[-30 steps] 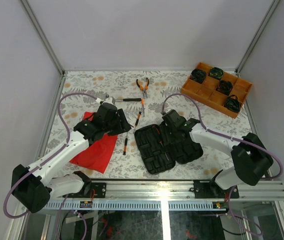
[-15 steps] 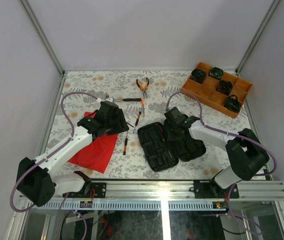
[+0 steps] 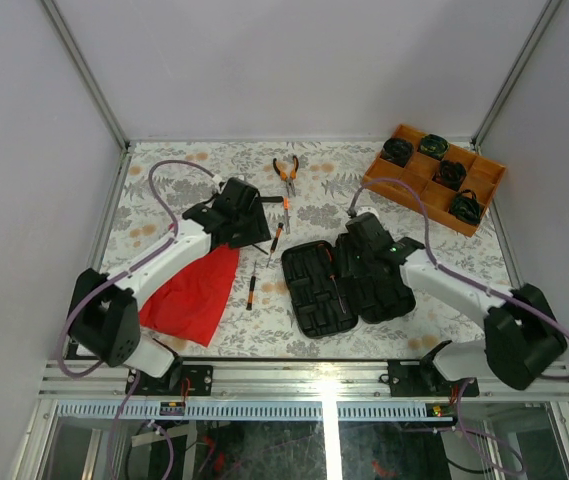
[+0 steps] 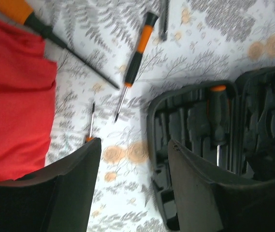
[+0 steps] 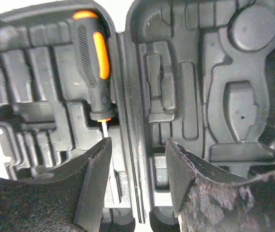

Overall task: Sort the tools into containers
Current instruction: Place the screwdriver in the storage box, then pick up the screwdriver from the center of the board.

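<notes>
My left gripper moves to the left in the top view next, turning and lowering onto the large screwdriver's orange handle, which lies at an angle to its fingers.
The black case (image 3: 314, 295) lies open, both moulded halves up (image 5: 209, 77). One orange-and-black screwdriver (image 5: 94, 63) sits in a slot of its left half. My right gripper (image 5: 138, 142) hangs open just above the hinge, holding nothing (image 3: 350, 266). My left gripper (image 4: 133, 145) is open and empty over the floral table, left of the case (image 3: 250, 234). Near it lie a large orange screwdriver (image 4: 16, 8), a slim one (image 4: 137, 53) and a tiny one (image 4: 92, 121). Orange pliers (image 3: 285, 172) lie at the back. The hammer (image 3: 267, 200) is partly hidden by my left arm.
A red cloth (image 3: 194, 295) lies left of the case, under my left arm. An orange compartment tray (image 3: 412, 186) of black round items stands at the back right. Another small screwdriver (image 3: 250, 292) lies between cloth and case. Walls close the table on three sides.
My left arm has swung back and to the right, away from the cloth. The right gripper and the case have shifted a little to the right.
</notes>
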### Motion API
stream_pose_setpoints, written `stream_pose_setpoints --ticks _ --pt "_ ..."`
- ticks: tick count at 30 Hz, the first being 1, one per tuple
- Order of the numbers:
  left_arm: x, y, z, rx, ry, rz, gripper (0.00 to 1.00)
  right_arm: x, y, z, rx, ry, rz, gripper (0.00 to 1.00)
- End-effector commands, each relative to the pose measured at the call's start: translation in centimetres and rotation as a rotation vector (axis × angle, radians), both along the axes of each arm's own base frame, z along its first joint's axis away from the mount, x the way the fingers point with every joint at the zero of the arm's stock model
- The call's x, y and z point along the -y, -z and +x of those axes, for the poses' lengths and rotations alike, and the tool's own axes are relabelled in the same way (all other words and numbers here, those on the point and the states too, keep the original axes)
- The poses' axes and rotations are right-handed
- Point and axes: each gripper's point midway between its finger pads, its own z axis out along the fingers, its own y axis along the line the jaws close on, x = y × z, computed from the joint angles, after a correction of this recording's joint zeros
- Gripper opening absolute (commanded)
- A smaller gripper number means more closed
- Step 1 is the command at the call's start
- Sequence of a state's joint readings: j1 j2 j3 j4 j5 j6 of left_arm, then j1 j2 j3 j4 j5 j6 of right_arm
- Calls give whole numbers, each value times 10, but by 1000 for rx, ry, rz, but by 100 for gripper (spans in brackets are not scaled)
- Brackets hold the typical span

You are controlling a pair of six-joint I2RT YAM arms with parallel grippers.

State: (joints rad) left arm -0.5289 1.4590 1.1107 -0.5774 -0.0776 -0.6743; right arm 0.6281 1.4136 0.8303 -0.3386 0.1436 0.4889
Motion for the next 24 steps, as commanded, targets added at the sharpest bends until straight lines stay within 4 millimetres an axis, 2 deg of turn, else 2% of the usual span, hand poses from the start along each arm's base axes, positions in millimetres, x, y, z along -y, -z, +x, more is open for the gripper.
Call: stream_pose_setpoints --ticks 1,5,8,11,14,19,21,24 --pt "15 -20 47 102 -6 -3 56 7 -54 18 214 -14 37 57" --pt "21 -14 73 107 -23 37 56 16 -79 18 315 -22 41 59" --pt "19 -4 83 86 -43 67 56 22 -84 14 347 -19 41 59" --pt "8 7 81 53 -97 89 54 25 -85 11 365 -8 59 59" --pt "-10 16 69 31 -157 105 53 24 -81 8 371 -5 82 59" --pt "-43 37 51 -15 -225 142 53 22 -65 5 332 -10 81 59" --pt "-57 44 52 -40 -268 122 53 20 -63 4 328 -13 93 60" --pt "-64 46 65 -30 -308 56 54 18 -61 3 320 -13 103 60"
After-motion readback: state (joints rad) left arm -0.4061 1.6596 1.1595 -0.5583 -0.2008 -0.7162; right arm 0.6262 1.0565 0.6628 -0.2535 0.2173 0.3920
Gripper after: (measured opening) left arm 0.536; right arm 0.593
